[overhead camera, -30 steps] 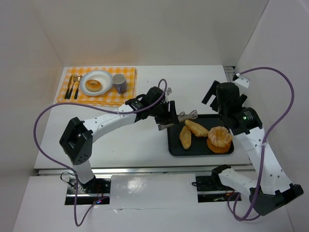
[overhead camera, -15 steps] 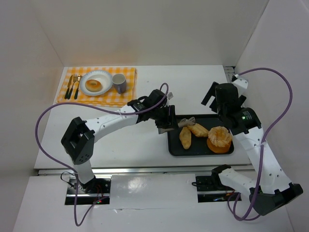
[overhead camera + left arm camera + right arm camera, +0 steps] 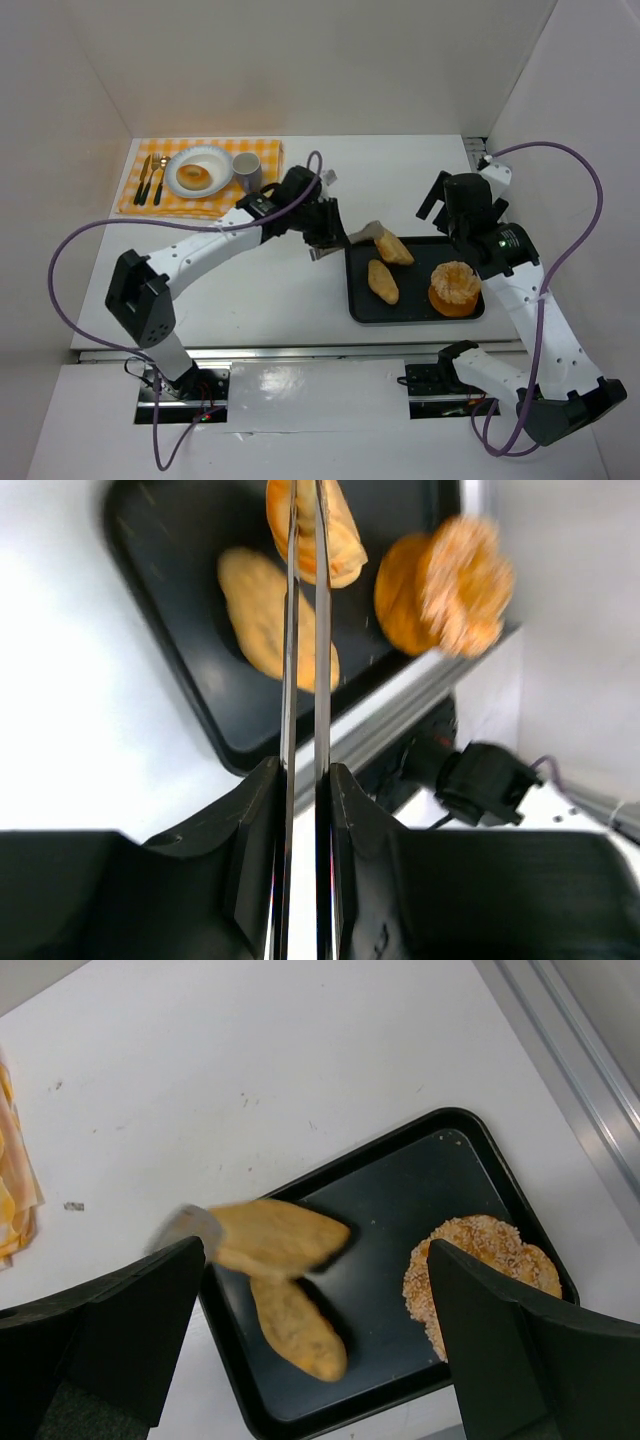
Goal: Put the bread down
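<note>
My left gripper needs to lift and swing over the white plate's far part (image 3: pixel 206 156), which is to its left in the top view, then go down and let go of the bread.
My left gripper (image 3: pixel 322 228) is shut on metal tongs (image 3: pixel 362 233). The tongs' blades (image 3: pixel 291 630) pinch one oval roll (image 3: pixel 394 248) and hold it just above the far left corner of the black tray (image 3: pixel 352 305). A second oval roll (image 3: pixel 382 281) lies flat on the tray. The glazed ring (image 3: pixel 192 176) rests on a white plate (image 3: pixel 213 158) at the far left. My right gripper (image 3: pixel 315 1345) hovers open above the tray, nothing between its fingers (image 3: pixel 110 1330). Its view shows the pinched roll (image 3: pixel 275 1237) over the lying roll (image 3: pixel 297 1328).
A round orange fluted pastry (image 3: pixel 455 287) sits at the tray's right end. On the yellow checked placemat (image 3: pixel 262 152), a grey cup (image 3: pixel 247 172) stands right of the plate and cutlery (image 3: pixel 152 180) lies left of it. White walls enclose the table.
The tongs have closed on the far roll. The left arm has drawn back to the left, lifting that roll toward the tray's far left corner. The right arm has stayed put.
</note>
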`<state>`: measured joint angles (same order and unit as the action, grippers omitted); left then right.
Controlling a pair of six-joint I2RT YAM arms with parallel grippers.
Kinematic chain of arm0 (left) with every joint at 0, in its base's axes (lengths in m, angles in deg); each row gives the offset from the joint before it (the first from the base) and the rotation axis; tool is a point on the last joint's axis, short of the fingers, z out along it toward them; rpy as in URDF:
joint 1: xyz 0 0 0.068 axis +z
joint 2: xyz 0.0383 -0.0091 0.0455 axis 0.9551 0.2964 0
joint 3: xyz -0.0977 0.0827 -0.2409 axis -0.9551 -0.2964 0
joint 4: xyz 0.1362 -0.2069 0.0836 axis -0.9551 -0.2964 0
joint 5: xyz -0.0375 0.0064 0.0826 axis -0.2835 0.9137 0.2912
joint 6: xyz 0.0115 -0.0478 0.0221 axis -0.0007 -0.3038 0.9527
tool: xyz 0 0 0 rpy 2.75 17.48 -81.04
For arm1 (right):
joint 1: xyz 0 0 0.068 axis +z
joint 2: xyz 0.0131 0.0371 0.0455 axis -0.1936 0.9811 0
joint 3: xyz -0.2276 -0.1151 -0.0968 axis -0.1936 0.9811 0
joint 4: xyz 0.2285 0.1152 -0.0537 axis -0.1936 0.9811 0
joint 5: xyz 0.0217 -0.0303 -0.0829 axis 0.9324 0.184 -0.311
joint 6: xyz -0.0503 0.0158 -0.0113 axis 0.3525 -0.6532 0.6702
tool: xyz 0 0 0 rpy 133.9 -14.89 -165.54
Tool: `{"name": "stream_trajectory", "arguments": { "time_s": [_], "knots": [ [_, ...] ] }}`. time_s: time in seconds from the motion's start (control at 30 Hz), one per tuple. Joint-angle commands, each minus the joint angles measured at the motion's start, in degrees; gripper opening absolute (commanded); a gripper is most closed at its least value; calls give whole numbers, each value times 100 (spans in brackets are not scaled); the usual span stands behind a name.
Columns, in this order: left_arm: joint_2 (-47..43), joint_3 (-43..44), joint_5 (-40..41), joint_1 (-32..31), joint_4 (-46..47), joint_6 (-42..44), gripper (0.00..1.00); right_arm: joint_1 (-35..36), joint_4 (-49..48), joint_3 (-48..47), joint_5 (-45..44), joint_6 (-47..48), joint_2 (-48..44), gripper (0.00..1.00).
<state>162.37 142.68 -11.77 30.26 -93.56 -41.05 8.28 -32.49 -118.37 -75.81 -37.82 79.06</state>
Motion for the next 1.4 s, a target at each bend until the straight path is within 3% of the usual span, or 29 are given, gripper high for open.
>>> {"name": "stream_trajectory", "arguments": {
  "time_s": [0.0,0.13,0.4,0.57,0.83,1.07,1.27,1.3,1.37],
  "knots": [
    [-694,390,-148,584,121,256,2,-37,-133,5,-63,60,-50,100],
    [-1116,600,-149,1391,51,581,2,-37,-194,5,-2,60,2,100],
    [-1354,1005,176,4175,-73,1118,2,-37,-195,5,51,113,55,100],
    [-1082,874,-69,5478,418,1012,0,-37,-247,5,51,113,108,100],
    [-90,1127,-271,6227,650,828,0,-90,-247,-47,104,113,284,100],
    [1114,1603,-1518,6614,649,889,0,-90,-362,-47,156,113,451,100],
    [1502,1717,-1635,6798,473,959,0,-90,-362,-47,209,113,513,100],
    [1502,1717,-1529,6799,386,960,3,-90,-362,-47,209,113,513,100],
    [1441,1717,-1258,6799,237,1082,22,-90,-422,5,209,113,513,100]
  ]
}}
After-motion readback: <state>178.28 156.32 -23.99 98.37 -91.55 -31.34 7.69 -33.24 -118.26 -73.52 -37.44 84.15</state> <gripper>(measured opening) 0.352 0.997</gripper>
